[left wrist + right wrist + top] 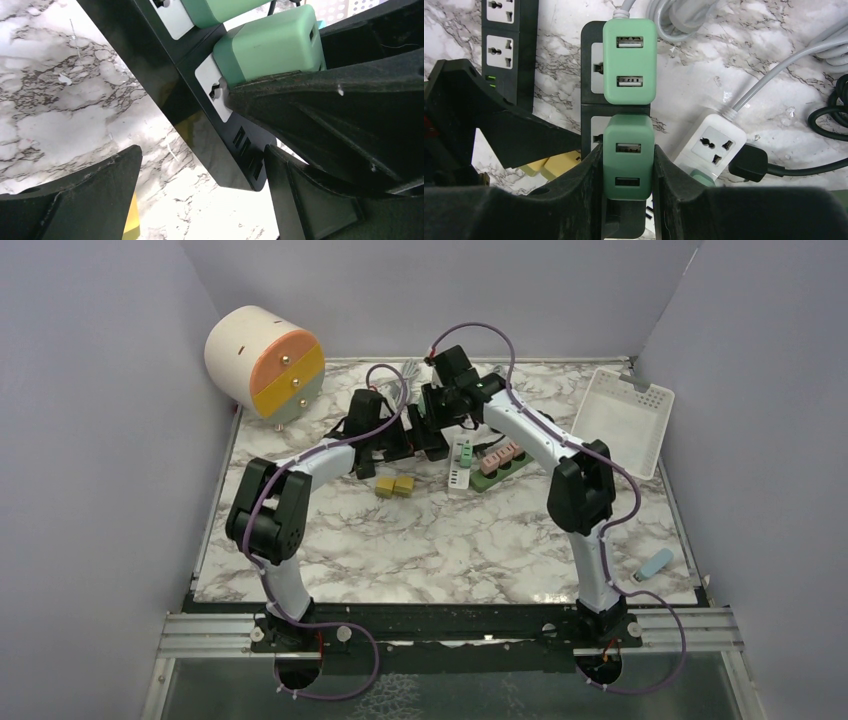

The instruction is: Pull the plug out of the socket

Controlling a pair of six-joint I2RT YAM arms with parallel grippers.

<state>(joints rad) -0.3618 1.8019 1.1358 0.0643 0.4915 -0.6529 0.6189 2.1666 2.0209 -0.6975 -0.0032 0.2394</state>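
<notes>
My right gripper will next move up off the power strip, then back and down past the yellow plugs, to release the nearer green plug where the tabletop is clear.
A black power strip (591,105) lies at the back middle with two green USB charger plugs in it. My right gripper (628,150) is shut on the nearer green plug (628,170), one finger on each side. The farther green plug (629,61) sits just beyond it. My left gripper (202,165) is open around the end of the strip (200,125). Its right finger (310,200) is at the strip's end and its left finger (75,200) is well apart. The gripped plug (270,45) also shows there. In the top view both grippers (405,445) (437,430) meet over the strip.
A second black strip (506,40), a white strip (714,145), a black plug (749,162) and grey cables lie close by. Two yellow plugs (394,486) sit in front. A white tray (625,420) leans at back right, a round drawer unit (265,360) at back left.
</notes>
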